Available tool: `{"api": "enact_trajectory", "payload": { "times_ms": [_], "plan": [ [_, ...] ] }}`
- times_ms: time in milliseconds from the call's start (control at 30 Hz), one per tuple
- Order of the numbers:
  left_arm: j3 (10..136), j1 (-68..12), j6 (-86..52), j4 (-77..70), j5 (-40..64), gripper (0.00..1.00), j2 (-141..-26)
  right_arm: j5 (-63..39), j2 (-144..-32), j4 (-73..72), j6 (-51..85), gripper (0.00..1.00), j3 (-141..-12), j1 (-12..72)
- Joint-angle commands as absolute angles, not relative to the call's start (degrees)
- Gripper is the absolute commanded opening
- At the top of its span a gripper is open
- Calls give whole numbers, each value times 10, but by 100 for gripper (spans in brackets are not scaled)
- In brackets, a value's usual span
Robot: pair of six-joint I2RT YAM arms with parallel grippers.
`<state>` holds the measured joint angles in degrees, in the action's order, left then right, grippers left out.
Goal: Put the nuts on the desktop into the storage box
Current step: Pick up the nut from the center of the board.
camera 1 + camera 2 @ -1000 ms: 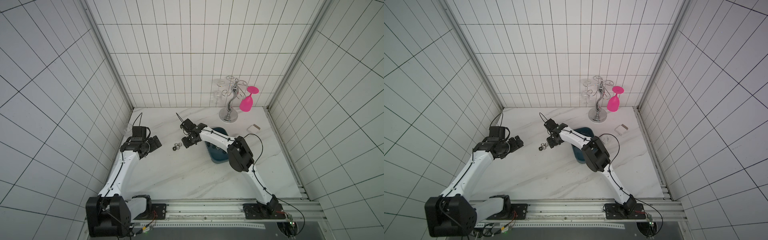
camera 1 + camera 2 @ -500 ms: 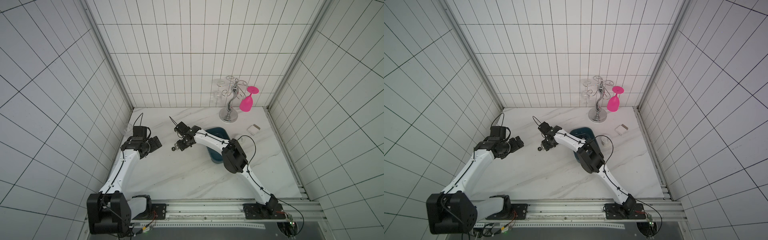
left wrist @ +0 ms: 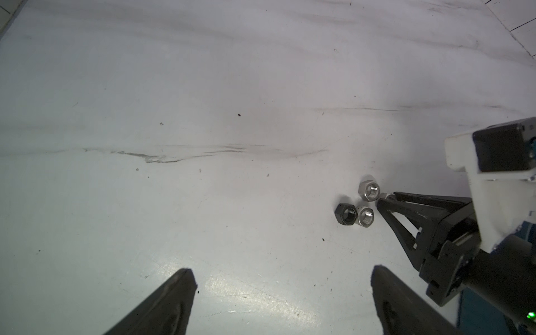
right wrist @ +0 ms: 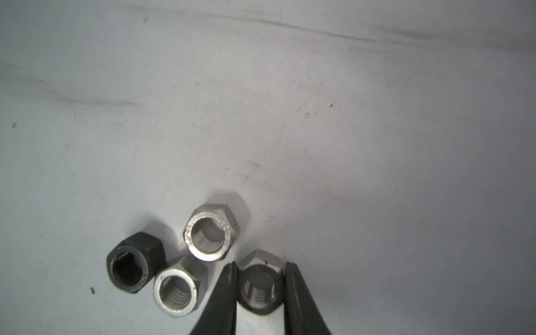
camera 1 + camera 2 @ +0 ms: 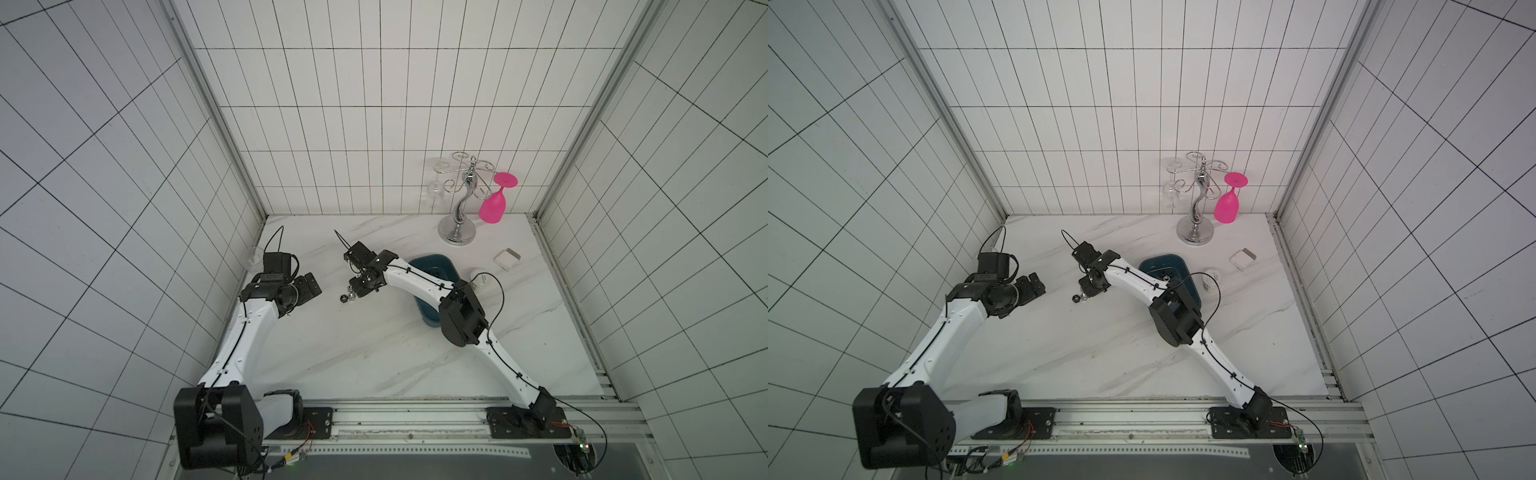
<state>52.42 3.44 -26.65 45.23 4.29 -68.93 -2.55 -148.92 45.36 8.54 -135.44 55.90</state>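
Observation:
The silver nut in my right gripper goes up off the desktop and over the teal storage box (image 5: 430, 256) next for release inside, since both fingertips clasp it.
Four nuts lie close together on the white desktop (image 5: 374, 345), seen as a small cluster (image 5: 347, 296) (image 5: 1079, 297) in both top views. In the right wrist view my right gripper (image 4: 261, 265) is shut on a silver nut (image 4: 261, 287), one finger pressed to each side of it. Beside it lie a silver nut (image 4: 210, 232), another silver nut (image 4: 175, 291) and a black nut (image 4: 130, 269). My left gripper (image 3: 281, 271) stands open over bare desktop, short of the cluster (image 3: 366, 216). The teal storage box (image 5: 430, 256) sits behind the right arm, partly hidden by it.
A metal glass rack (image 5: 459, 216) with a pink glass (image 5: 493, 208) stands at the back. A white block (image 5: 508, 259) and a round white-lidded jar (image 5: 482, 277) lie right of the box. A clear cup (image 5: 254, 257) sits by the left wall.
The right gripper swung over the cluster of nuts and its jaws closed on a silver nut. The left arm has hardly moved.

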Motion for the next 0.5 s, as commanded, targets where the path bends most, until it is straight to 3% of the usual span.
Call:
{"api": "enact_trajectory", "payload": {
  "times_ms": [0, 267, 467],
  "plan": [
    [541, 37, -259, 453, 43, 98, -685, -16, -1471, 473, 82, 19, -1337, 562],
    [537, 30, -281, 419, 103, 98, -685, -12, -1283, 388, 117, 18, -1170, 523],
    [531, -24, -301, 386, 100, 98, -681, 5, -1130, 366, 137, 19, -1009, 459]
  ]
}}
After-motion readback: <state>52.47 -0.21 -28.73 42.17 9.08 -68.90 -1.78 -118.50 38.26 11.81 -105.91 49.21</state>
